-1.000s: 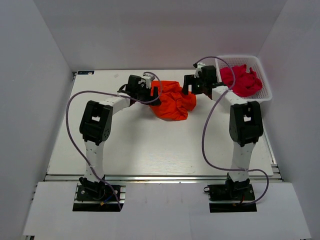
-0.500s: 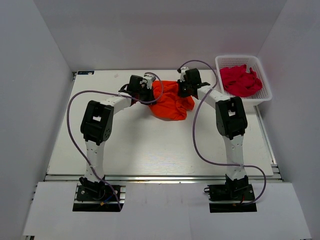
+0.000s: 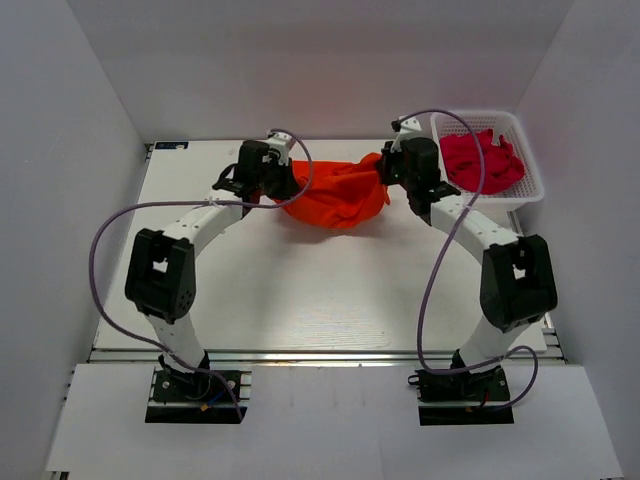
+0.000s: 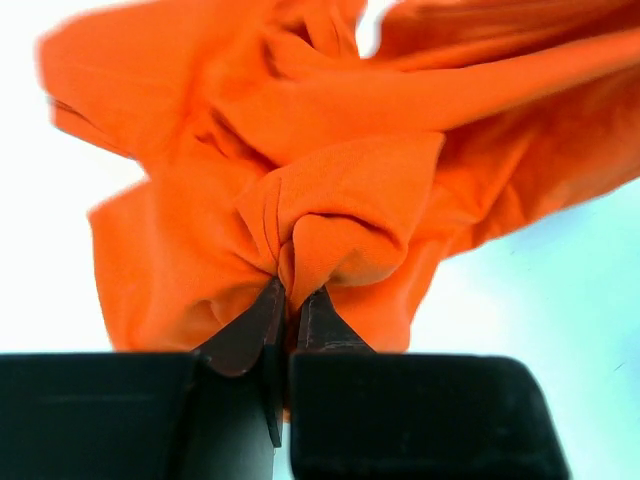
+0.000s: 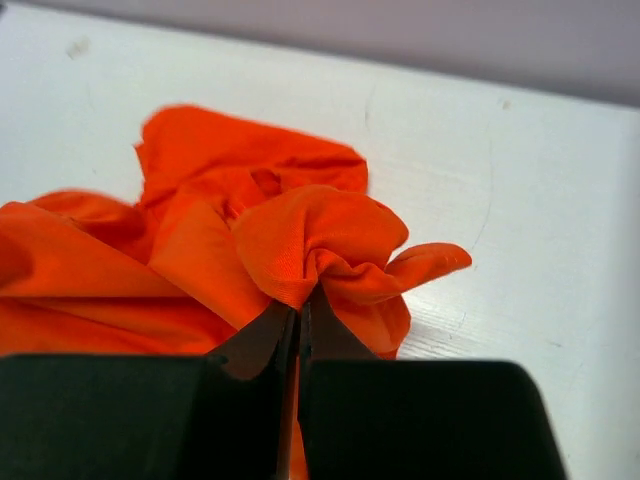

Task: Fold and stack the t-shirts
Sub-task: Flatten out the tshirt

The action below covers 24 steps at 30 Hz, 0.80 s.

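The orange t-shirt hangs bunched, so next I will move my left gripper up and away from my right gripper, then down near the table's far edge and release.
An orange t-shirt hangs bunched between my two grippers at the back middle of the table. My left gripper is shut on a fold at its left end; in the left wrist view the cloth puckers out from the left gripper, whose jaws pinch it. My right gripper is shut on the right end, and the right wrist view shows a rosette of orange t-shirt fabric clamped in the right gripper. A red t-shirt lies crumpled in the basket.
A white plastic basket stands at the back right corner, just right of my right arm. White walls enclose the table on the left, back and right. Purple cables loop off both arms over the white table.
Both grippers closed on the orange t-shirt and moved apart, left one leftward and right one rightward, stretching and lifting the cloth. Both arms swung outward.
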{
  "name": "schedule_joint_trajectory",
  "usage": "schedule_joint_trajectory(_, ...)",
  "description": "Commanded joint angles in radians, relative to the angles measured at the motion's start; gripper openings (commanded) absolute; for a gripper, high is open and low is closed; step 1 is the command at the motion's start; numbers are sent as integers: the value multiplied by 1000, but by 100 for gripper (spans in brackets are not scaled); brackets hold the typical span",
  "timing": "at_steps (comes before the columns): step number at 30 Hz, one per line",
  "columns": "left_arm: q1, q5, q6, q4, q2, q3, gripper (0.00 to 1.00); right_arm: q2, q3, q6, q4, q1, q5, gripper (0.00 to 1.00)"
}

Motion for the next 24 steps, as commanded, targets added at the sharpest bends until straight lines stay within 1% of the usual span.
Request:
schedule_joint_trajectory(1, 3, -75, -6, 14, -159, -26, 0, -111, -51, 28, 128, -3, 45, 0)
schedule_joint_trajectory(2, 3, -85, 3, 14, -217, -26, 0, -130, -59, 22, 133, -3, 31, 0)
schedule_joint_trajectory(3, 3, -85, 3, 23, -248, -35, 0, -182, -69, 20, 142, -1, 29, 0)
schedule_joint_trajectory(4, 3, -100, 3, 24, -279, -48, 0, -196, -71, 17, 143, -2, 29, 0)
schedule_joint_trajectory(6, 3, -128, 12, 65, -374, -66, 0, -256, -66, 8, 134, -6, 32, 0)
schedule_joint_trajectory(9, 3, -106, 23, 89, -449, -80, 0, -317, -71, -15, 137, 1, 3, 0)
schedule_joint_trajectory(10, 3, -97, 23, 99, -483, -80, 0, -329, -77, -19, 136, 1, -57, 0)
schedule_joint_trajectory(12, 3, -62, 32, 109, -508, -80, 0, -360, -77, -21, 136, 2, -87, 0)
schedule_joint_trajectory(14, 3, -62, 32, 97, -531, -54, 0, -397, -69, -20, 136, 2, -113, 0)
schedule_joint_trajectory(16, 3, -48, 44, 61, -541, 2, 0, -434, -44, -27, 125, 5, -145, 0)
schedule_joint_trajectory(20, 3, -48, 70, 48, -584, 69, 0, -492, 0, -58, 116, 4, -184, 0)
schedule_joint_trajectory(24, 3, -129, 92, 28, -646, 130, 0, -559, 45, -84, 101, 5, -175, 0)
